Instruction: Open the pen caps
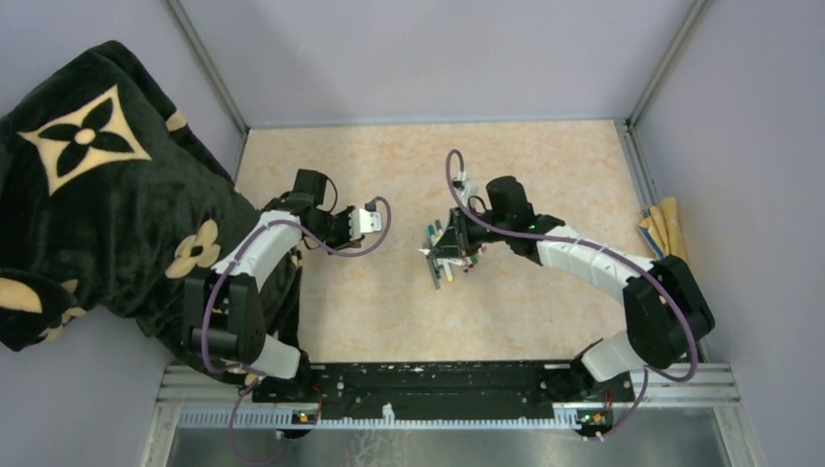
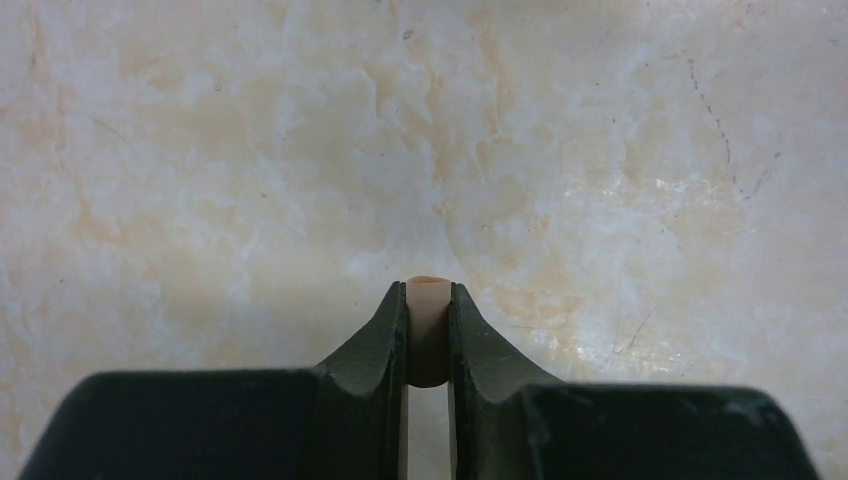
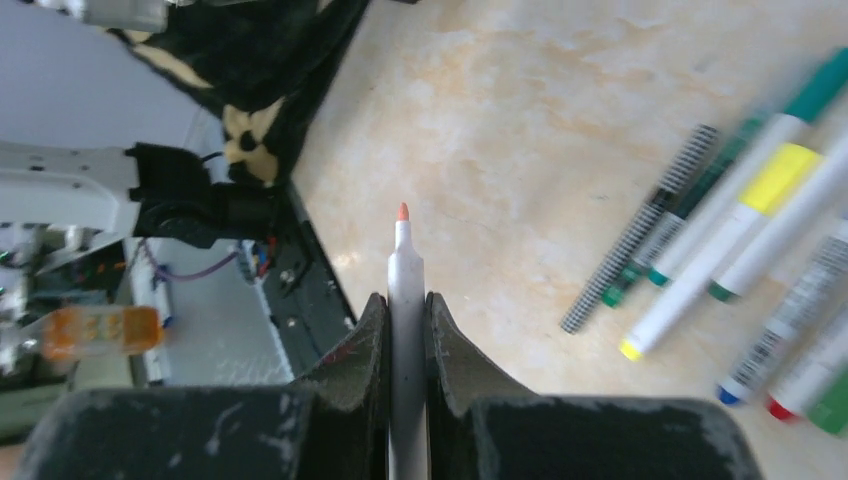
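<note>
My right gripper needs to swing past the capped pens to the right in the top view next and go down onto bare tabletop, because its pen is already uncapped.
My left gripper [image 2: 428, 296] is shut on a small pale orange pen cap [image 2: 428, 318], which stands upright between the fingers above bare tabletop. In the top view the left gripper [image 1: 368, 222] hangs left of centre, apart from the pens. My right gripper [image 3: 406, 300] is shut on a white-grey pen [image 3: 405, 275] whose bare orange tip [image 3: 403, 212] points away, uncapped. The right gripper [image 1: 455, 233] hovers over a pile of several pens [image 1: 443, 261]. Those capped pens [image 3: 740, 210] lie at the right of the right wrist view, with green, yellow, blue and red ends.
A black blanket with cream flower patterns [image 1: 97, 195] covers the left side and spills onto the table [image 1: 545, 156]. A folded tan cloth lies against the right wall. The black base rail [image 1: 438, 377] runs along the near edge.
</note>
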`<state>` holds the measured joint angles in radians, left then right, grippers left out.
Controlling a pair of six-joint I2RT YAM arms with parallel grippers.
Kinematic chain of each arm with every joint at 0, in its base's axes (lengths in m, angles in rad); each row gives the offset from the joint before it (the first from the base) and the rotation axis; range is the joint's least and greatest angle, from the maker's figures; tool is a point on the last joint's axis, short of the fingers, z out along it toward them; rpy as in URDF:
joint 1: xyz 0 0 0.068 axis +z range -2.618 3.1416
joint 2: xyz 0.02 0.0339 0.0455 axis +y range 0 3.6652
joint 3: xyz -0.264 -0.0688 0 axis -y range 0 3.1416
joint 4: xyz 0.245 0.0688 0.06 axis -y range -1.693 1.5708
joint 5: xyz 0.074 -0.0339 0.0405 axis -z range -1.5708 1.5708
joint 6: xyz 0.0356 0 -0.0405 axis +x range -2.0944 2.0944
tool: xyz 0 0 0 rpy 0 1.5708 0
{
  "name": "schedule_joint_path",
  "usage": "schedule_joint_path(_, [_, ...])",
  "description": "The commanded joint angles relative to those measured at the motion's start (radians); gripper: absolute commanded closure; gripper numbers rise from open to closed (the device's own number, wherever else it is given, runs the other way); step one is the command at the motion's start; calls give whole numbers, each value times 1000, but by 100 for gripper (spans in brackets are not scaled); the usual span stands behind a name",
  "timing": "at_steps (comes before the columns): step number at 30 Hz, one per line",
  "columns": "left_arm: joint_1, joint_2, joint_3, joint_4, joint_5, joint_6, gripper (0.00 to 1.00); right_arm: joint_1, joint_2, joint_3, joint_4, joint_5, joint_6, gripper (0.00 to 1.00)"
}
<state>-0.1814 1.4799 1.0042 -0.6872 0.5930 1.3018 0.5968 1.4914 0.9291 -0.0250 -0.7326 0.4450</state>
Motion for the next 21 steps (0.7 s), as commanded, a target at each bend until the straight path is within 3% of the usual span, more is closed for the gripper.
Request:
schedule_joint_path(1, [3,23,3,33,112,-60,100,-46,-115,-34,0,250,-35,100])
schedule_joint_path(4, [-5,46,-47,112,177,-157,100,-82,-149,-60,5,478,-26,100])
schedule_joint_path(7, [-16,71,-95,225,152,-240,100,-92,-184,-120,17,800,-35,100])
schedule_joint_path(10, [-25,98,-117,292,122,-307,100,-93,-185,-172,63,1018,-38,100])
schedule_joint_path(17, [-45,143,-150,359,54,-370,100,-99,-125,-255,177,1280,-63,100])
schedule_joint_path(21, [-57,169,-154,395,40,-402,95,-110,-66,-260,211,1287,-40,100])
